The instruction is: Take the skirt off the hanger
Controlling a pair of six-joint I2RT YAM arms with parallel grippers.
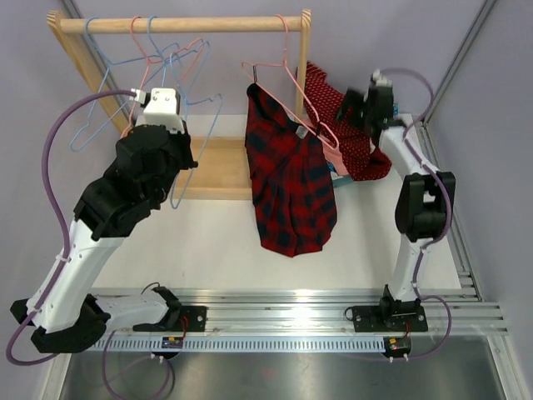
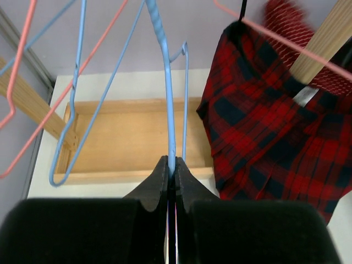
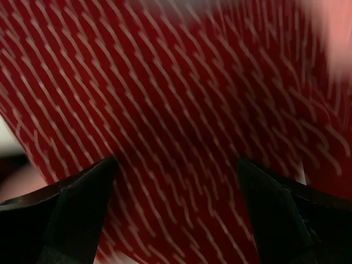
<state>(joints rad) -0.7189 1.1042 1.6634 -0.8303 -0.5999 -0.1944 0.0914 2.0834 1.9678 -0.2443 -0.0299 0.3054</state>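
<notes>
The left gripper rises outward next, hooks its blue hanger over the wooden bar's bare middle [image 1: 208, 25] and releases it. The wooden bar lies above and outward of the gripper.
The red-and-black plaid skirt [image 1: 291, 183] hangs from a pink wire hanger [image 1: 293, 92] on the wooden rail [image 1: 208, 24]; it also shows at the right of the left wrist view [image 2: 269, 137]. My left gripper [image 1: 160, 107] is at the rack's left side, shut on the wire of a blue hanger [image 2: 166, 82], as seen in the left wrist view [image 2: 171, 163]. My right gripper [image 1: 356, 107] is open with its jaws wide apart, close to a red garment with white dots [image 3: 181, 99] that is dropping onto the pile behind and to the right of the plaid skirt [image 1: 360, 150].
Several empty blue and pink wire hangers [image 1: 179, 62] hang on the rail's left half. The rack's wooden base [image 1: 223, 171] lies under them on the white table. The rack's right post [image 1: 304, 58] stands between the skirt and the red garment.
</notes>
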